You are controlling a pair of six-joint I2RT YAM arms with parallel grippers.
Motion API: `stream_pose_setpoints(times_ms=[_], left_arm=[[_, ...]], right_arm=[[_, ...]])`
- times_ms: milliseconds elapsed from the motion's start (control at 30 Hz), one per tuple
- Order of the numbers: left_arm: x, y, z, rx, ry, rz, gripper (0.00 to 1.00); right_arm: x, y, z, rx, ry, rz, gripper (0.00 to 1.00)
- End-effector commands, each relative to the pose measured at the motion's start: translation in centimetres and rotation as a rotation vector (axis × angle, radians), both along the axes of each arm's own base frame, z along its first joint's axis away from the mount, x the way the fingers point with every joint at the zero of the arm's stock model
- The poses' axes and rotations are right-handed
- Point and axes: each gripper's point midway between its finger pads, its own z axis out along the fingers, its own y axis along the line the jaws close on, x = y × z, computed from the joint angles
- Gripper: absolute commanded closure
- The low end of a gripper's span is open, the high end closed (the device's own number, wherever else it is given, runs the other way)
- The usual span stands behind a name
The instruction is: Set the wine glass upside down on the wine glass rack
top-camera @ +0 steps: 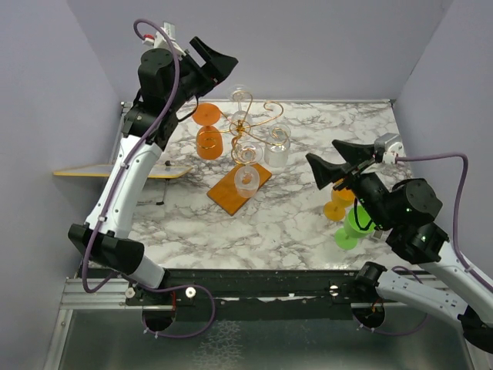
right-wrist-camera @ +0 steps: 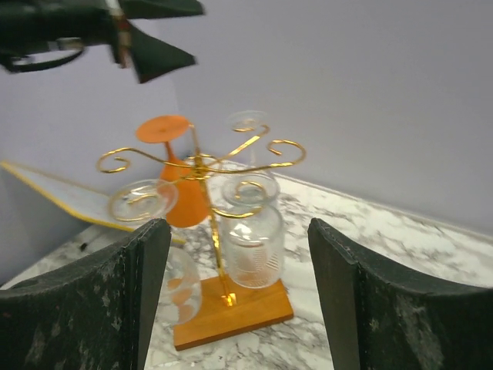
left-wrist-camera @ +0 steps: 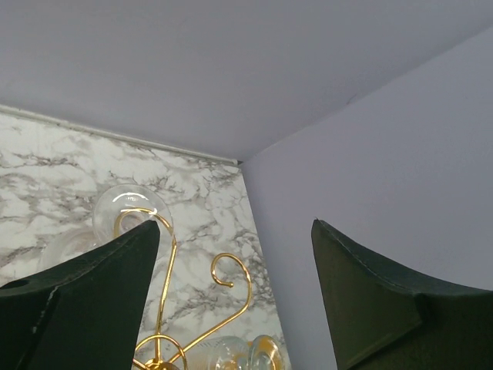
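Note:
I will next turn my right gripper from the rack (top-camera: 248,123) to point down and lower it onto the yellow-orange wine glass's rack-side rim (top-camera: 337,188), because that glass stands upright below it.
The wine glass rack (top-camera: 248,123) stands mid-table on its wooden base (top-camera: 231,196), gold arms spread out. An orange wine glass (top-camera: 208,132) hangs upside down from its left arm, foot on top. Clear glasses (top-camera: 277,146) hang from three other arms; the back right arm is empty. My left gripper (top-camera: 213,58) is open above and beside the orange glass, holding nothing; its wrist view shows a gold scroll (left-wrist-camera: 231,277) between the fingers (left-wrist-camera: 92,301). My right gripper (top-camera: 331,159) is open to the right of the rack, facing the rack (right-wrist-camera: 202,163), the orange glass (right-wrist-camera: 173,181) and a ribbed clear glass (right-wrist-camera: 250,239).
An orange glass (top-camera: 337,208) and a green glass (top-camera: 354,227) stand on the marble table under my right arm. A yellow-edged board (top-camera: 115,172) juts out at the left. Purple walls close in the back and both sides.

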Motion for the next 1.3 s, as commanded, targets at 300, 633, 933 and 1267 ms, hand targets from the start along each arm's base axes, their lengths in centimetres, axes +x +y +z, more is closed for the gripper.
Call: stream_pose_setpoints(times_ms=[300,633,933,1267], left_arm=[[-9.3,2.9,2.5,0.259,-0.31,-0.079,0.02],[-16.5,6.8,-2.5,0.436,-0.364,-0.04,0.01],[-17.4,8.3,-4.7,0.519,-0.333,0.014,0.01],[-16.3,8.3,-4.2,0.615,-0.341,0.031,0.01]], right_arm=[[3.6,-9.7,-10.3,-0.008,0.428,-0.666,0.27],[2.3,-10.5,-17.1,-0.127,0.643,-0.766,0.29],[3.9,-8.0,-21.1,-0.25,0.761,-0.731,0.3],[7.6,-8.3,-25.8,-0.305,0.907,-0.713,0.39]])
